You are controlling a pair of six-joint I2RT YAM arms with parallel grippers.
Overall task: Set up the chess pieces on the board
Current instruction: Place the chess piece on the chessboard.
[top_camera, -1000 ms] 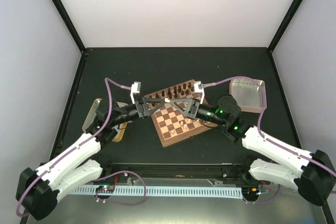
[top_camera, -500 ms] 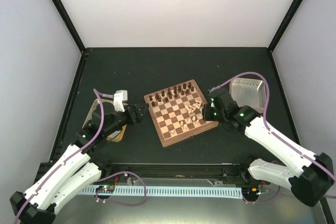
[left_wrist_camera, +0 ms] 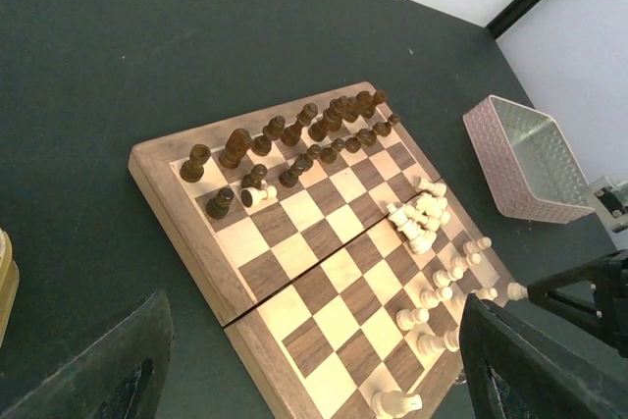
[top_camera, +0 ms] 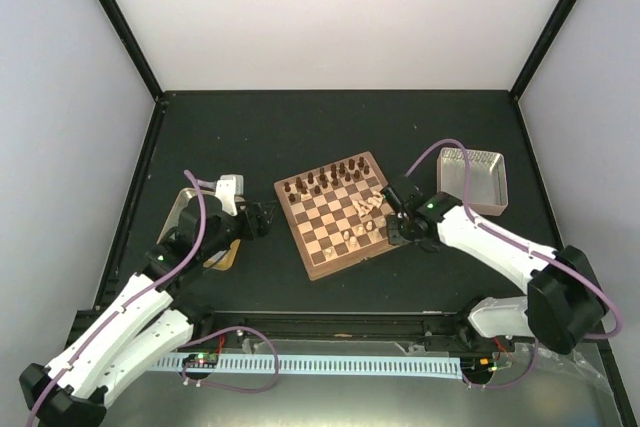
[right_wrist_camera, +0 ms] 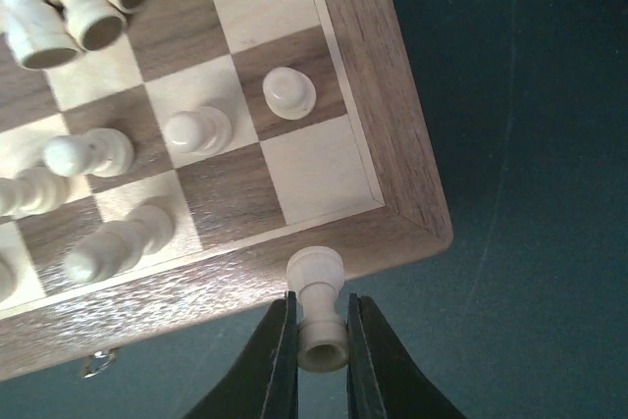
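The board's light corner square [right_wrist_camera: 322, 169] beside the end pawn is empty. I will move the rook [right_wrist_camera: 321, 293] with my right gripper over the rim of the board, lower it onto that square and let go of it.
The board [top_camera: 301, 247] lies tilted at mid-table, also in the left wrist view [left_wrist_camera: 175, 219] and right wrist view [right_wrist_camera: 385, 125]. Dark chessmen [top_camera: 325, 179] stand along its far side. Cream chess pieces [top_camera: 368, 203] lie in a heap and in loose rows on its right part [left_wrist_camera: 420, 219]; one cream piece [left_wrist_camera: 257, 195] lies among the dark ones. My right gripper [top_camera: 393, 223] is shut on a cream rook [right_wrist_camera: 321, 293], held just off the board's corner [right_wrist_camera: 322, 340]. My left gripper [top_camera: 262, 219] is open and empty, left of the board [left_wrist_camera: 314, 380].
A rectangular pink basket [top_camera: 473, 179] stands right of the board, also in the left wrist view [left_wrist_camera: 525, 159]. A tray [top_camera: 180, 209] and a yellow object [top_camera: 222, 255] lie at the left under my left arm. Black frame posts bound the table.
Both grippers have left the far middle of the board. The left one drew back to the left. The right one swung to the board's right corner, holding a cream rook.
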